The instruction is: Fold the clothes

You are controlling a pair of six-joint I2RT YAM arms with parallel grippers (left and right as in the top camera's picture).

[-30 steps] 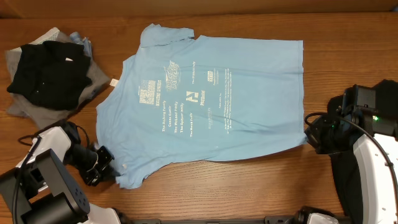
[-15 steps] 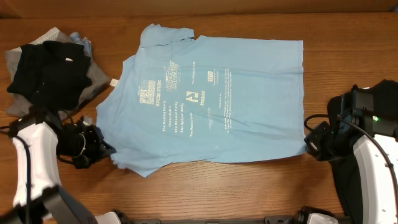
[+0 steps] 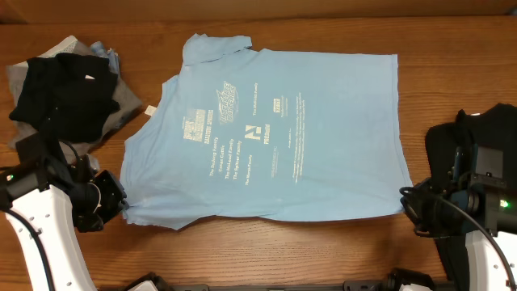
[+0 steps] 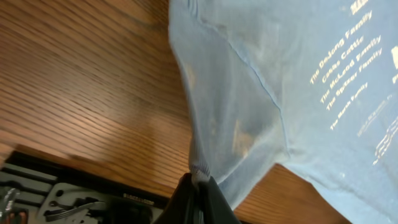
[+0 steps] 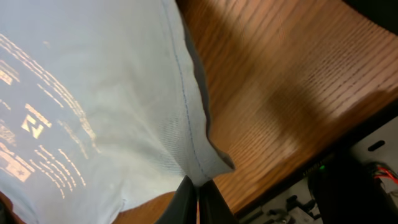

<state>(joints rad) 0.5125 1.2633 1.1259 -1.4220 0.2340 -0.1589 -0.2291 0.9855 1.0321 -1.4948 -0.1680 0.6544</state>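
My right gripper carries the pinched near corner outward onto the middle of the T-shirt's hem end (image 3: 383, 128) next and releases it, since the shirt lies unfolded.
A light blue T-shirt (image 3: 266, 137) with small white print lies spread on the wooden table, collar to the left. My left gripper (image 3: 121, 206) is shut on its near left corner; the left wrist view shows the blue T-shirt (image 4: 267, 81) rising from the pinched hem in my left gripper (image 4: 199, 180). At the near right corner my right gripper (image 3: 406, 200) is shut on the hem, and in the right wrist view the blue T-shirt (image 5: 93, 93) hangs from my right gripper (image 5: 198, 185). Black and grey clothes (image 3: 65, 93) lie heaped at the back left.
The table's front edge (image 4: 93, 186) runs close under both grippers, with dark equipment below it. The right arm's black body (image 3: 477, 170) stands at the right side. The heap of clothes sits just left of the T-shirt's collar.
Both grippers have pulled the near corners outward and up: the left one moved left, the right one moved toward the front and right. The T-shirt's near edge now is straighter.
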